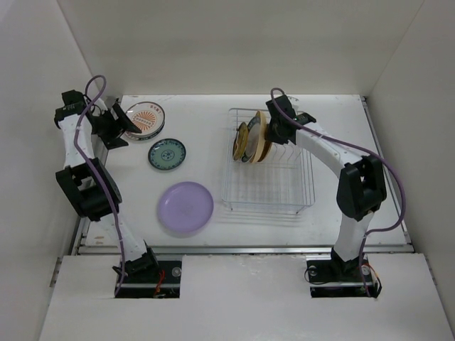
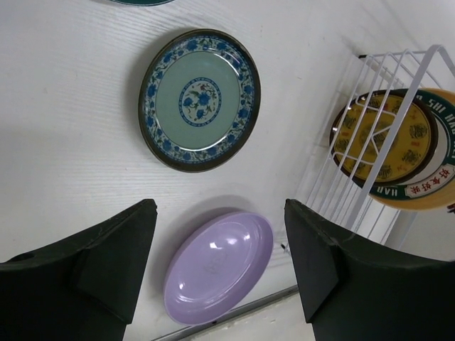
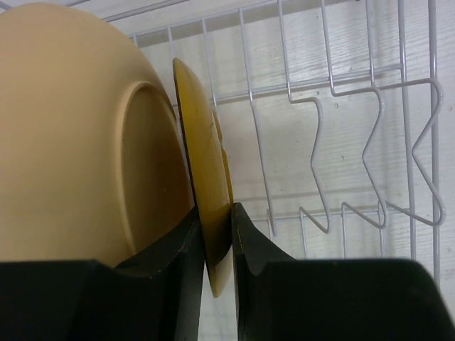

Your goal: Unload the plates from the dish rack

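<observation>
The teal plate point(image 1: 167, 154) lies flat and bare, so next my right gripper needs to lift up out of the rack, cross over it and lower, tilting the mustard-yellow plate flat.
The wire dish rack point(image 1: 284, 192) stands right of centre and holds upright plates point(image 1: 252, 141) at its far left end. My right gripper point(image 1: 276, 129) reaches into it. In the right wrist view it point(image 3: 217, 234) is shut on the rim of a thin mustard-yellow plate point(image 3: 202, 149), seen edge-on beside the back of the large pale yellow plate point(image 3: 71, 142). A brown-and-yellow plate point(image 2: 384, 135) faces left in the rack point(image 2: 355, 199). My left gripper point(image 1: 114, 129) is open and empty beside the sunburst plate point(image 1: 146, 117). The teal plate point(image 1: 167, 154) and lavender plate point(image 1: 185, 207) lie flat.
A plate with a dark green lettered rim point(image 2: 434, 174) stands behind the brown-and-yellow one. The rack's right slots point(image 3: 341, 163) hold nothing. White walls close in the table on three sides. A metal rail point(image 1: 242, 249) runs along the near edge.
</observation>
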`<state>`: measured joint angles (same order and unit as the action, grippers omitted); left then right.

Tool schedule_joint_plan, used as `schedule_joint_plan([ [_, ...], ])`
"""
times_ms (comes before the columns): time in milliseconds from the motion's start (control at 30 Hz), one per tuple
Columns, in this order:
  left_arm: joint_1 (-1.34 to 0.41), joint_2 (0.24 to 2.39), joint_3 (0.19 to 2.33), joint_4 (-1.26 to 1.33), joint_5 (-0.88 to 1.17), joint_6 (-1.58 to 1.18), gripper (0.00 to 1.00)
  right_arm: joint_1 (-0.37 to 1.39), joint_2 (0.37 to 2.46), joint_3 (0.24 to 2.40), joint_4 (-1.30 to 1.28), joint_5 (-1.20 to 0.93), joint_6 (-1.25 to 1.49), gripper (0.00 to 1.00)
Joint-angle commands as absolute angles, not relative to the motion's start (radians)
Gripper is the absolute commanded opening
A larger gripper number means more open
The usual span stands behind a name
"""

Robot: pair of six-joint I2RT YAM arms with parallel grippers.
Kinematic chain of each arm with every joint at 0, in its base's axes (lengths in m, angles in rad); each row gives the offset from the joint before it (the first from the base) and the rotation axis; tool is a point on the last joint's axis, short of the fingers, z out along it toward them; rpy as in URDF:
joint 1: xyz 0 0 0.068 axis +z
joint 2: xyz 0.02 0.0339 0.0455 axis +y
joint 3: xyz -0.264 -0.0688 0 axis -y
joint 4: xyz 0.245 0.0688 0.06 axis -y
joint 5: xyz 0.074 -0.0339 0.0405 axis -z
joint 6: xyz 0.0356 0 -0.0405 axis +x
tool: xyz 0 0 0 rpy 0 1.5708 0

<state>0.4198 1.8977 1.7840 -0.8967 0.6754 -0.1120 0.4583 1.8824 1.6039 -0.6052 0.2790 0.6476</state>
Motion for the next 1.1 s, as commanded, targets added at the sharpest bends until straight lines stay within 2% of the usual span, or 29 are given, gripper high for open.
schedule_joint_plan([
  [0, 0.417, 1.806, 1.773, -0.934, 0.684, -0.077, 0.70, 0.456, 1.905, 1.657, -0.590, 0.285, 0.684, 0.00],
  [200, 0.417, 1.743, 1.773, -0.954, 0.654, -0.057, 0.70, 0.456, 1.741, 1.646, -0.636, 0.409, 0.673, 0.00],
  [367, 0.417, 1.724, 1.782, -0.963, 0.653, -0.046, 0.70, 0.465, 1.646, 1.791, -0.803, 0.589, 0.627, 0.00],
  [667, 0.417, 1.713, 1.801, -0.985, 0.632, -0.035, 0.71, 0.512, 1.646, 2.049, -1.026, 0.848, 0.552, 0.00],
  [767, 0.417, 1.713, 1.801, -0.985, 0.611, -0.035, 0.71, 0.583, 1.646, 2.091, -0.852, 0.734, 0.415, 0.00],
  [833, 0.417, 1.713, 1.801, -0.994, 0.597, -0.035, 0.71, 0.659, 1.635, 2.063, -0.650, 0.527, 0.353, 0.00],
  [933, 0.417, 1.733, 1.825, -1.031, 0.558, -0.035, 0.71, 0.725, 1.720, 2.091, -0.522, 0.223, 0.321, 0.00],
  [1067, 0.457, 1.744, 1.835, -1.040, 0.502, -0.052, 0.71, 0.753, 2.036, 2.260, -0.424, -0.131, 0.334, 0.00],
])
